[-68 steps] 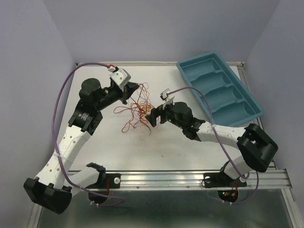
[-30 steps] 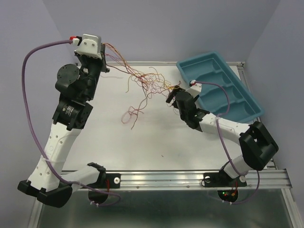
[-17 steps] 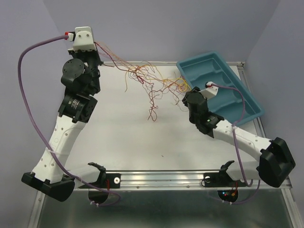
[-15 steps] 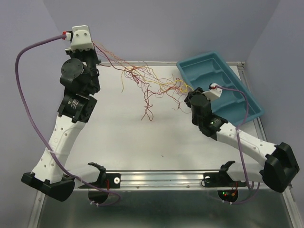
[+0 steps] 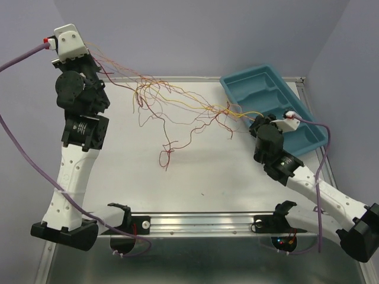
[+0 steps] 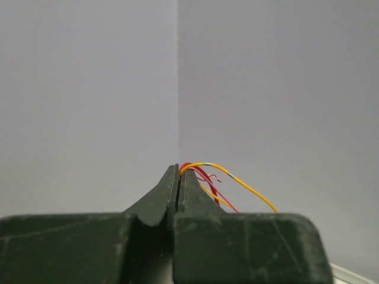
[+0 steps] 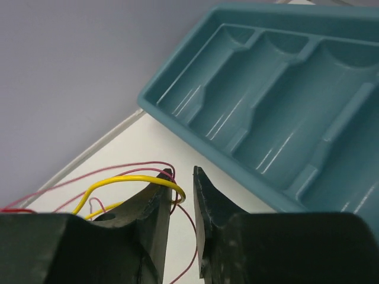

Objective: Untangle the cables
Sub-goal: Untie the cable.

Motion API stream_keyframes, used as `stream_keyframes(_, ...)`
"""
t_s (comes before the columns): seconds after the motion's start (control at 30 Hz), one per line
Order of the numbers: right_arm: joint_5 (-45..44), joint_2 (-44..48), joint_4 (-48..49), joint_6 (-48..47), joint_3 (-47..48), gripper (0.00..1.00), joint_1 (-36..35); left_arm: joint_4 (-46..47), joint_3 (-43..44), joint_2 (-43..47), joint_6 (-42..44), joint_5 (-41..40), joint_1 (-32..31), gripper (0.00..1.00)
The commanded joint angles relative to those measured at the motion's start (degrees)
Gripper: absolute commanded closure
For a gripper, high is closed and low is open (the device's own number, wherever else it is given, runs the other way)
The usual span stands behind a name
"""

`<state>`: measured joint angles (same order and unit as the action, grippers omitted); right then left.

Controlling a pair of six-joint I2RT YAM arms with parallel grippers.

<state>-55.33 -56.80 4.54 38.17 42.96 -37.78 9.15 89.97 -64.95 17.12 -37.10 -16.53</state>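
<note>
The cables still stretch across to the right gripper, so I will pull my left gripper higher, then lower it over the bare far tabletop corner (image 5: 120, 105) and release them.
The cables (image 5: 177, 104), thin red, orange and yellow strands, stretch in a loose fan above the table from my left gripper (image 5: 90, 57) to my right gripper (image 5: 254, 122). A red loop (image 5: 167, 155) hangs down to the table. The left gripper (image 6: 178, 168) is raised high at the back left and shut on several strands (image 6: 237, 180) that leave its tips to the right. The right gripper (image 7: 182, 171) stands narrowly open beside the tray. A yellow strand (image 7: 130, 176) hooks over its left finger into the gap, with red strands beside it.
A teal compartment tray (image 5: 227, 86) lies at the back right, its near rim (image 7: 249, 171) just beyond the right fingertips. Walls close in the back and both sides. A metal rail (image 5: 195, 222) runs along the near edge.
The left gripper rose and swung left, the right arm drew back to the right towards the tray, and the tangle spread into long strands. The right jaws narrowed.
</note>
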Motion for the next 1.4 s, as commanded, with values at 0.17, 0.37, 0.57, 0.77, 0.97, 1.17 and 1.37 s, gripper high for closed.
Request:
stream_keyframes(0.17, -15.15, 15.99, -1.99, -2.22, -3.5, 0.73, 1.04, 4.3, 0.03, -0.62, -4.38, -0.96, 9.94, 1.0)
stream_keyframes(0.37, -0.78, 12.08, -0.33, -8.78, -0.69, 0.72, 1.04, 2.55, -4.8, 1.4, -7.89, 17.83, 9.77, 1.0)
stream_keyframes(0.57, 35.76, -3.48, 5.39, -18.3, 3.97, 0.31, 0.95, -0.18, -8.41, 1.75, -10.27, 36.84, 7.4, 1.0)
stream_keyframes(0.77, 49.35, -9.12, 7.15, -22.7, 6.26, 0.15, -0.54, -2.64, -9.56, 1.84, -7.02, 42.37, 5.73, 0.96)
stream_keyframes(0.97, 61.28, -11.23, 8.56, -25.51, 7.22, 0.0, -0.8, -6.51, -9.55, 0.09, -4.47, 41.23, 5.28, 0.95)
stream_keyframes(1.17, 61.41, -19.57, 12.24, -31.4, 8.8, 0.0, -5.02, -7.83, -8.94, 1.31, -4.38, 46.15, 5.2, 0.97)
stream_keyframes(1.37, 56.4, -31.43, 12.95, -33.77, 14.51, 0.0, -6.34, -10.63, -3.34, 1.58, -5.43, 48.18, 5.11, 0.97)
